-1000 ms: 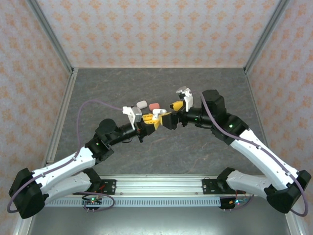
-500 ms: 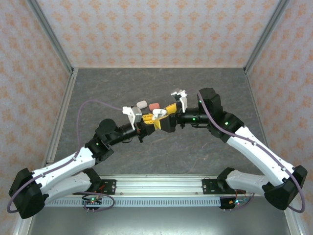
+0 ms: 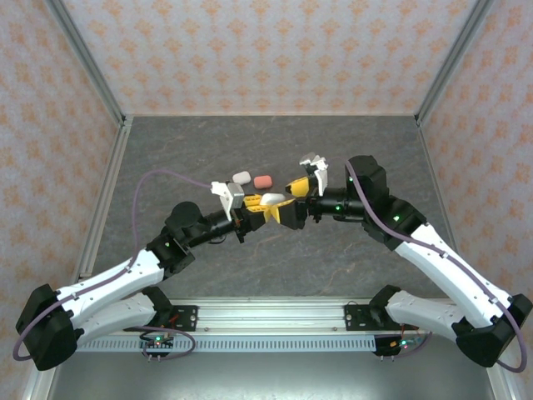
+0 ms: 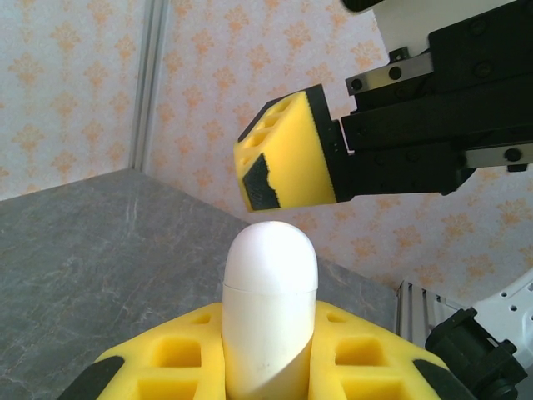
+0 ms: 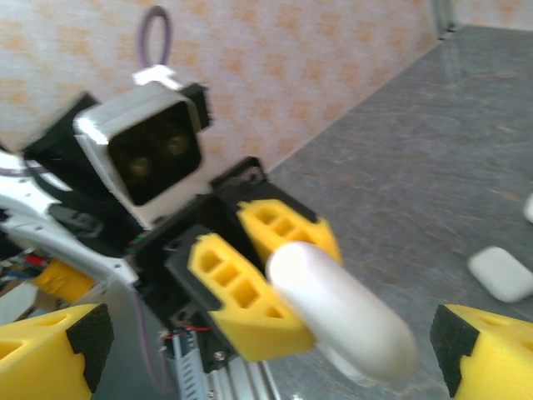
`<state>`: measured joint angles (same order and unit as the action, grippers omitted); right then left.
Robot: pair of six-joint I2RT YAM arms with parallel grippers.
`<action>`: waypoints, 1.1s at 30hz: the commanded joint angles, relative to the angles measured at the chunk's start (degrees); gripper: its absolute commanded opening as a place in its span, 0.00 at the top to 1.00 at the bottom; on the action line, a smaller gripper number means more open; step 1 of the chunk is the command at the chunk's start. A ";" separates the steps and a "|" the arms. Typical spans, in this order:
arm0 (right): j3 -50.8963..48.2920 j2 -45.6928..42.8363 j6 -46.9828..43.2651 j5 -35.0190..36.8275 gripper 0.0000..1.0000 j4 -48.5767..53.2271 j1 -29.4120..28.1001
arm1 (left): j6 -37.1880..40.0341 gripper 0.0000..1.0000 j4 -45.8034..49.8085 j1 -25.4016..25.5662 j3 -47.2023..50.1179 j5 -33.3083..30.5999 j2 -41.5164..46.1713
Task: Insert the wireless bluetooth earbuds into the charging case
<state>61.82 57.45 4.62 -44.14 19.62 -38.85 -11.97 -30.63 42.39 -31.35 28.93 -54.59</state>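
Observation:
My left gripper is above the grey tabletop, so next it will tilt its fingers down, lower the shut case there, short of the coral-pink case, and release.
My left gripper (image 3: pixel 266 205) is shut on a closed white capsule-shaped charging case (image 3: pixel 273 199), held above the table with its rounded end pointing right. In the left wrist view the case (image 4: pixel 269 292) stands upright between my yellow fingers (image 4: pixel 158 358). My right gripper (image 3: pixel 292 202) is open wide and faces the case's free end, one finger on each side of it without touching. In the right wrist view the case (image 5: pixel 346 317) sticks out toward the camera, between my right fingers (image 5: pixel 50 350). The earbuds are out of view.
A small white case (image 3: pixel 241 177) and a coral-pink case (image 3: pixel 262 180) lie on the grey table (image 3: pixel 350 142) just behind the grippers. The white one (image 5: pixel 500 273) also appears in the right wrist view. Patterned walls enclose the table on three sides.
My right gripper has moved slightly nearer, to level with the case's free end. The left gripper keeps its hold and has barely shifted.

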 commanded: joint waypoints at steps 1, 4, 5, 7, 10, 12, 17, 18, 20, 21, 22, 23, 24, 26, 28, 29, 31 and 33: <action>1.02 -1.40 -2.05 11.49 0.01 3.29 0.00 | 1.02 1.00 2.08 0.32 -1.51 -2.39 0.40; 0.61 -2.66 -2.22 16.83 0.01 3.08 0.00 | 1.07 1.00 5.02 0.30 -1.60 -4.45 0.62; 0.29 -3.01 -1.82 19.67 0.01 3.06 -0.02 | 0.99 1.00 6.20 0.26 -1.68 -5.60 0.53; -0.18 -3.47 -1.51 25.70 0.01 3.94 0.00 | 0.84 1.00 10.50 0.24 -2.61 -8.94 -0.03; -0.92 -3.66 -0.90 33.79 0.01 5.95 0.00 | 0.19 1.00 18.74 -0.42 -5.56 -14.76 -2.64; -1.58 -3.65 -0.09 36.21 0.01 6.72 0.00 | -2.10 1.00 21.06 -2.16 -6.89 -15.39 -5.59; -3.62 -3.57 0.92 39.42 0.01 7.18 0.00 | -6.77 1.00 24.58 -5.07 -10.65 -16.75 -15.59; -3.96 -3.38 0.98 40.23 0.01 7.53 0.00 | -7.09 1.00 26.22 -5.30 -12.29 -17.15 -18.30; -4.46 -3.12 0.94 41.35 0.01 7.81 0.00 | -7.49 1.00 28.67 -5.39 -15.93 -17.06 -23.82; -4.74 -2.97 0.97 41.59 0.01 7.94 0.00 | -7.78 1.00 29.71 -5.46 -17.94 -16.74 -26.62; -4.95 -2.87 0.99 41.59 0.01 7.86 -0.04 | -8.17 1.00 30.10 -5.46 -19.48 -16.10 -29.19; -5.34 -2.79 0.93 41.58 0.01 7.64 0.00 | -8.79 1.00 30.16 -5.45 -21.24 -15.33 -31.88; -5.63 -2.63 0.98 41.50 0.01 7.54 0.00 | -9.50 1.00 29.97 -5.45 -22.74 -14.62 -34.35; -5.94 -2.32 0.90 41.63 0.01 7.55 0.00 | -10.88 1.00 29.41 -5.45 -25.37 -13.77 -38.61; -6.25 -2.09 0.71 41.76 0.01 7.62 -0.01 | -11.98 1.00 29.61 -5.45 -27.61 -14.06 -42.12; -6.35 -2.02 0.66 41.83 0.01 7.63 -0.02 | -12.38 1.00 29.89 -5.45 -28.61 -14.45 -43.88; -6.54 -1.90 0.34 41.77 0.01 7.70 0.00 | -13.06 1.00 30.41 -5.39 -30.21 -15.31 -46.11; -6.78 -1.83 0.02 41.85 0.01 7.76 0.00 | -13.50 1.00 30.92 -5.47 -31.15 -16.26 -47.67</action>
<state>55.88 55.61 4.91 -3.99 26.65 -38.85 -23.44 -1.65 37.08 -60.07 14.46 -101.54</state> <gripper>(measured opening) 0.992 0.194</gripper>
